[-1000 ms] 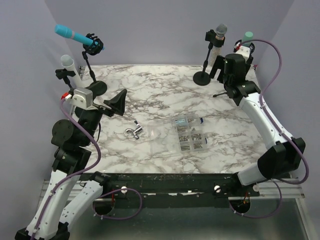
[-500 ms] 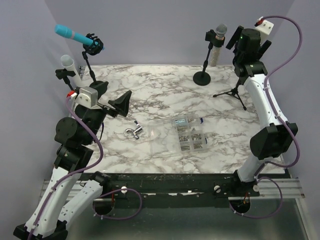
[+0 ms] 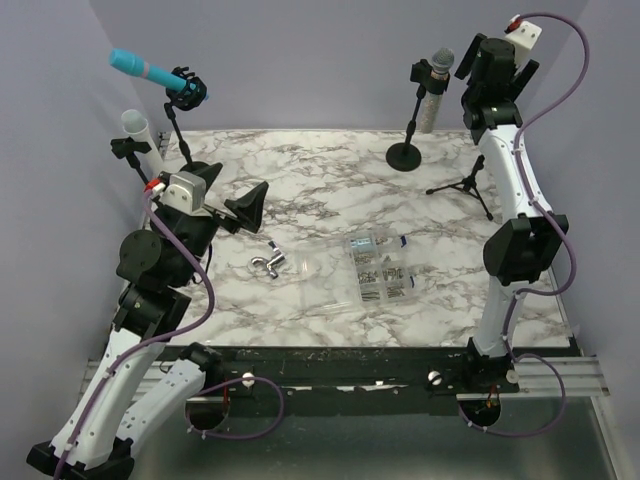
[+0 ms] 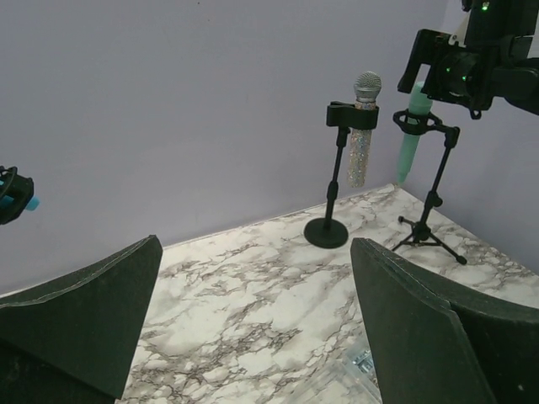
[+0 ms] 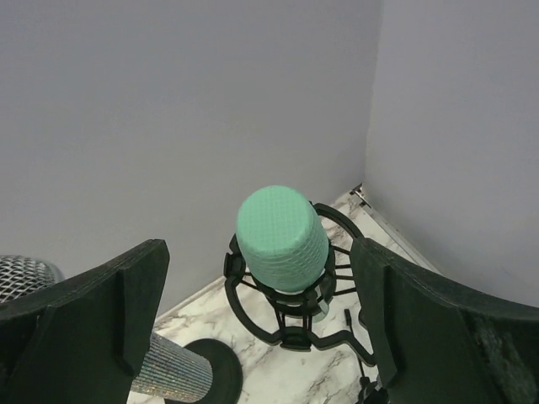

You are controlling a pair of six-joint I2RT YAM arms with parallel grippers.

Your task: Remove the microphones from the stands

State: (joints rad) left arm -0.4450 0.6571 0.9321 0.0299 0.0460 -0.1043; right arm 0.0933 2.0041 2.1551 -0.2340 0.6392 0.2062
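Observation:
The microphone's head sticks up clear of the shock mount (image 5: 290,324). My right gripper should go down onto the green microphone's head (image 5: 282,237) and close both fingers around it.
A mint-green microphone (image 5: 282,240) stands upright in a black shock mount (image 5: 290,324) on a tripod stand (image 3: 466,184) at the table's far right corner. My right gripper (image 5: 257,248) hovers just above it, open, one finger on each side of the head and neither touching it. In the top view the right gripper (image 3: 488,72) hides the green microphone. From the left wrist I see the green microphone (image 4: 412,126) beneath it. My left gripper (image 3: 245,205) is open and empty, high over the left part of the table.
A glittery silver microphone (image 3: 437,85) stands on a round-base stand (image 3: 404,155) just left of the tripod. A blue microphone (image 3: 150,72) and a white one (image 3: 140,135) stand at the far left. A clear parts box (image 3: 375,270) and a metal clip (image 3: 268,262) lie mid-table. Walls stand close behind.
My right arm has risen from in front of to above the green microphone, which it now covers in the top view. The left arm has shifted slightly.

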